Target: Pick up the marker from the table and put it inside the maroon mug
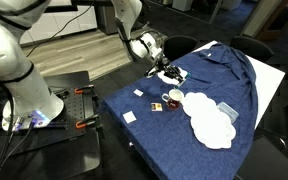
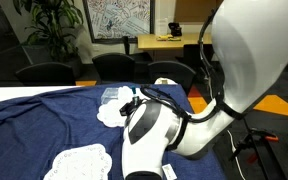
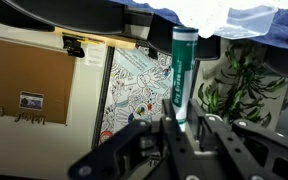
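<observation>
The marker's loose end pokes out past my gripper's fingers, so my gripper will next move down to bring it into the maroon mug's opening [image 1: 176, 95] and let go.
In the wrist view my gripper [image 3: 182, 125] is shut on the marker [image 3: 182, 65], a teal and white stick that pokes out past the fingertips. In an exterior view the gripper [image 1: 167, 70] hangs low over the far part of the blue-clothed table [image 1: 224, 75]. The maroon mug [image 1: 172, 97] stands on the cloth a short way in front of the gripper, beside a white plate [image 1: 196, 101]. The marker can be made out there, held in the gripper's fingers. In the exterior view from behind the arm, the arm's body [image 2: 154, 135] hides the mug.
A second white doily-like plate [image 1: 214, 128] lies near the mug. Small flat white squares [image 1: 130, 116] lie on the cloth. White plates also show in an exterior view [image 2: 84, 160]. Black chairs [image 2: 44, 72] stand round the table. The robot base [image 1: 29, 100] stands beside the table.
</observation>
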Robot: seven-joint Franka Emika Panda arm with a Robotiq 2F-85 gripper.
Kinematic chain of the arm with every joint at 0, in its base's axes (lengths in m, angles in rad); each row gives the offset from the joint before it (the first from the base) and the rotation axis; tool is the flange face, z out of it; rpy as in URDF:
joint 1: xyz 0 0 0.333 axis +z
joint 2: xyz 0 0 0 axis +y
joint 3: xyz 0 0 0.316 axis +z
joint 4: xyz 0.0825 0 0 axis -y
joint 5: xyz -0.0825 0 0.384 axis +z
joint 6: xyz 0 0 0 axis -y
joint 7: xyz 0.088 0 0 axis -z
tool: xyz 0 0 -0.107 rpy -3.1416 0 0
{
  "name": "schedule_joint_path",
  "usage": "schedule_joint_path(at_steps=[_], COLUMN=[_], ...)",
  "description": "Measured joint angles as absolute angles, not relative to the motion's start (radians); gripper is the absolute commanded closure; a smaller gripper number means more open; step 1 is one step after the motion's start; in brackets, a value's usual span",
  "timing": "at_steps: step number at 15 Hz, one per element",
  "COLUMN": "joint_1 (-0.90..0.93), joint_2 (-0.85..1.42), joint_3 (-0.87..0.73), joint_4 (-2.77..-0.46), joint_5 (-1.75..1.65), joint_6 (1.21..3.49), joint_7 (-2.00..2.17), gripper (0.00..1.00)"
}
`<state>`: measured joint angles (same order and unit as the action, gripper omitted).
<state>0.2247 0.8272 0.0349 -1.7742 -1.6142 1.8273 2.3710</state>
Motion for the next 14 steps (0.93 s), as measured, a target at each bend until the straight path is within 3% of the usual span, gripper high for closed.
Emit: schedule_joint_path(at_steps=[10,11,12,14], joint_1=[0.191,0.191,0.191,0.191], joint_2=[0.951,0.964,0.977,1.0], joint_3=[0.037,0.037,0.038,0.04], joint_4=[-1.665,-1.652,-1.64,-1.617], joint_5=[-1.644,-1.651,-1.657,-1.667], joint_6=[1.834,1.835,1.836,1.838], joint_7=[2.392,2.392,2.392,2.392], gripper=[0.95,0.56,0.55,0.41])
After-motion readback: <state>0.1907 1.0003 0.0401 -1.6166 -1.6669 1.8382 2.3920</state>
